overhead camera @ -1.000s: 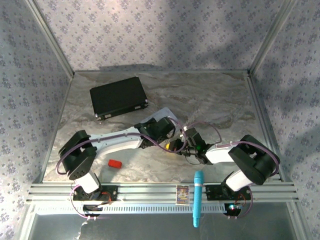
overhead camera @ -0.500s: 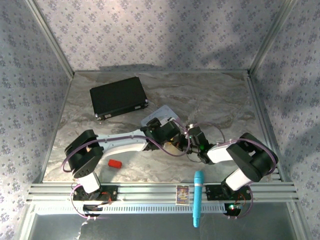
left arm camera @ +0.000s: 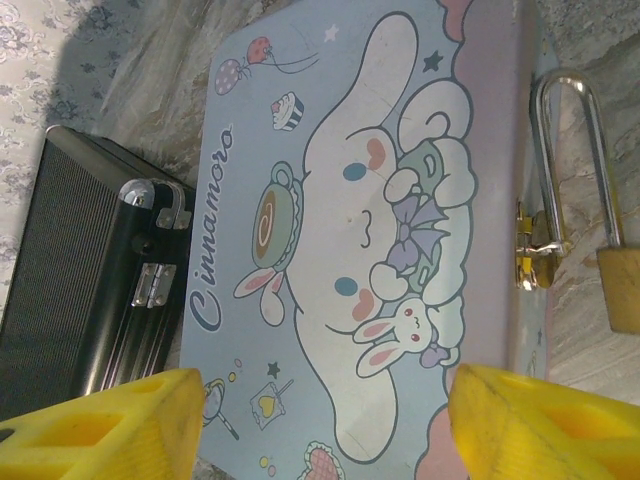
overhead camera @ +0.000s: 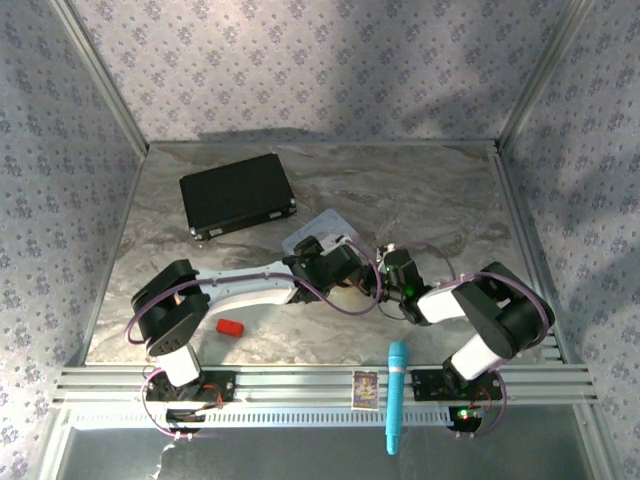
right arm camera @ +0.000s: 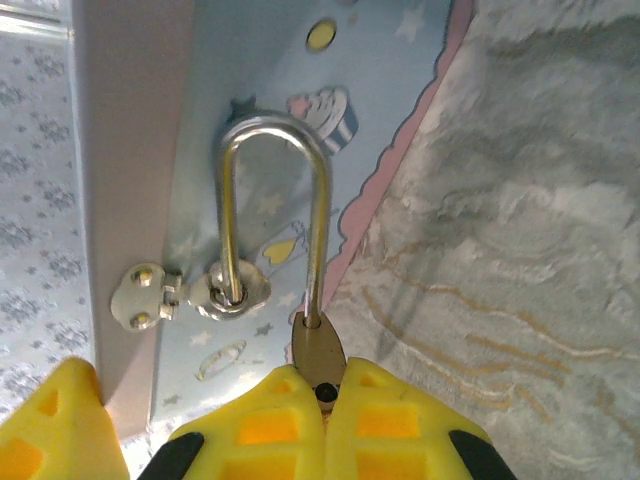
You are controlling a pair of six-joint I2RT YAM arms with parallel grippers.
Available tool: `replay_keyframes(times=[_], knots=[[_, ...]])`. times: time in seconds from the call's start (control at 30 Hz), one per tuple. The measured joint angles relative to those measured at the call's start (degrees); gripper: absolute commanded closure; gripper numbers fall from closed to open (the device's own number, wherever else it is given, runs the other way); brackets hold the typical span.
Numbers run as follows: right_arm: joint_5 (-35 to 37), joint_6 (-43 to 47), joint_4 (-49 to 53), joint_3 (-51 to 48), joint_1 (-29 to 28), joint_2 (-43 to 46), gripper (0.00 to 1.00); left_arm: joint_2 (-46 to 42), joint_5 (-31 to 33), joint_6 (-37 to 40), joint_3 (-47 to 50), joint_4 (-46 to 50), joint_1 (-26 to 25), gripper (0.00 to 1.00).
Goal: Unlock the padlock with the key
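Observation:
My right gripper has the brass body with one shackle leg outside it, so I should bring the gripper away from the tin and down to the bare tabletop to release the body.
The padlock (right arm camera: pixel 318 345) hangs from the hasp (right arm camera: pixel 190 290) of a pastel blue cartoon tin (left arm camera: pixel 330 230). Its silver shackle (right arm camera: pixel 270 135) passes through the hasp loop. My right gripper (right arm camera: pixel 325 385) is shut on the brass body, whose top edge shows between the yellow fingers. In the left wrist view the padlock (left arm camera: pixel 622 290) lies at the tin's right side. My left gripper (left arm camera: pixel 320 400) is open over the tin's lid, one yellow finger at each side of the lid. From above, both grippers meet at the tin's (overhead camera: pixel 322 224) near edge. The key is out of view.
A black case (overhead camera: pixel 237 195) lies at the back left, just beyond the tin. A small red block (overhead camera: pixel 231 327) sits near the left arm's base. A teal stick (overhead camera: pixel 396 395) and a small card (overhead camera: pixel 365 388) rest on the front rail.
The right gripper has shifted a little farther back and right. The left arm has stretched out lower over the table. The right gripper has stayed shut.

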State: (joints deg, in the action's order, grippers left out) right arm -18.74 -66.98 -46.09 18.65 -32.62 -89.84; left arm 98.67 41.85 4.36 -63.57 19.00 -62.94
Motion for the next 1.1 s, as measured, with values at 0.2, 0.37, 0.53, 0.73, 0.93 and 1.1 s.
replay_keyframes(times=[0.2,0.37,0.53,0.73,0.93,1.1], knots=[[-2.05,-2.71,-2.82,0.00,0.90,-1.62,1.00,0.07,1.51,-0.96,0.50,-0.85,-0.74,0.32],[-3.72,-3.56,-3.74,0.02,2.97,-2.73,1.00,0.09,2.25,-1.46,0.83,-1.25,-0.87,0.32],[-4.76,-2.05,0.42,0.17,3.82,-2.54,1.00,0.13,2.82,-2.43,0.90,-1.20,-0.94,0.31],[-7.74,4.24,12.81,0.74,4.59,2.71,1.00,0.48,3.28,-3.45,0.28,-0.59,-0.74,0.30],[-12.33,15.50,32.48,4.15,9.11,8.79,1.00,0.74,3.98,-3.54,-0.02,-1.20,1.90,0.25],[-14.60,26.51,49.16,8.61,13.60,10.80,1.00,0.07,4.02,-2.93,0.11,-1.46,4.92,0.17]])
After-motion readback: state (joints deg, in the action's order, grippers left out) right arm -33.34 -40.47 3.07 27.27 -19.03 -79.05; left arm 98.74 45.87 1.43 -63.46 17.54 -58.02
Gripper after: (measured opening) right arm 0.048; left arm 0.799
